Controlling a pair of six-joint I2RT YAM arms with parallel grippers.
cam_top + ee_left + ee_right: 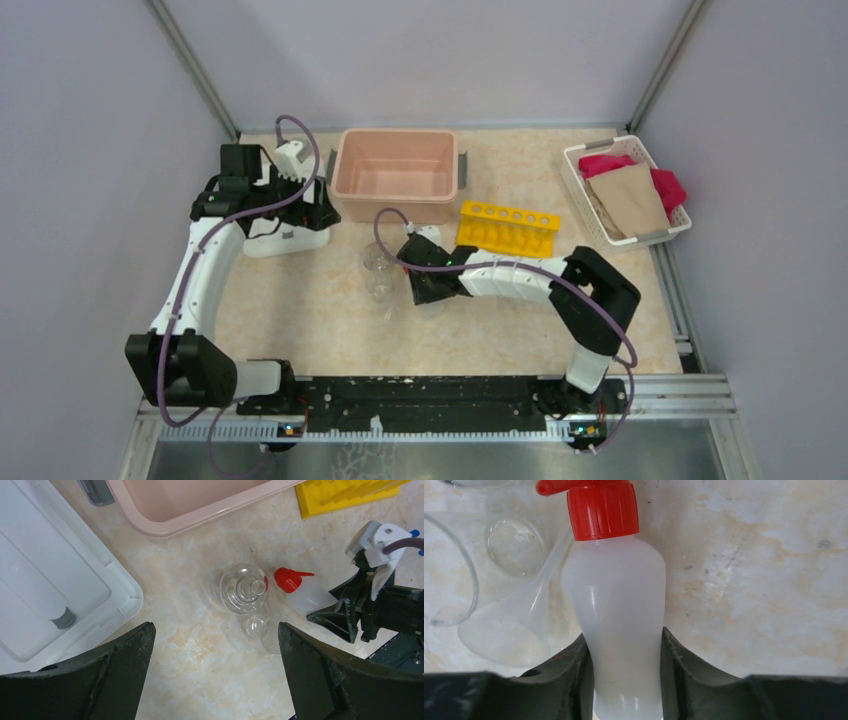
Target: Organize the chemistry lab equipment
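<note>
The pink bin's near side blocks the way, so my right gripper needs to rise outward over that side. Then it needs to go down into the bin's rack-side half and let go of the bottle (616, 600).
The white squeeze bottle (616, 600) with the red nozzle (289, 578) lies on the table, and my right gripper (626, 670) is shut on its body, one finger pressed to each side. Just left of it stands the clear glass flask (244, 587), also visible from above (378, 262). A clear funnel (509, 625) and a small glass piece (516, 545) lie beside the bottle. The yellow holed tube rack (507, 228) sits behind my right gripper (425, 290). My left gripper (215, 675) hangs open above bare table, left of the flask, nothing between its fingers.
A pink bin (395, 170) stands at the back centre, its rim (200, 517) near my left gripper (320, 205). A white lid (50, 580) lies under the left arm. A white basket (672, 232) of pink and tan cloths sits at the back right.
</note>
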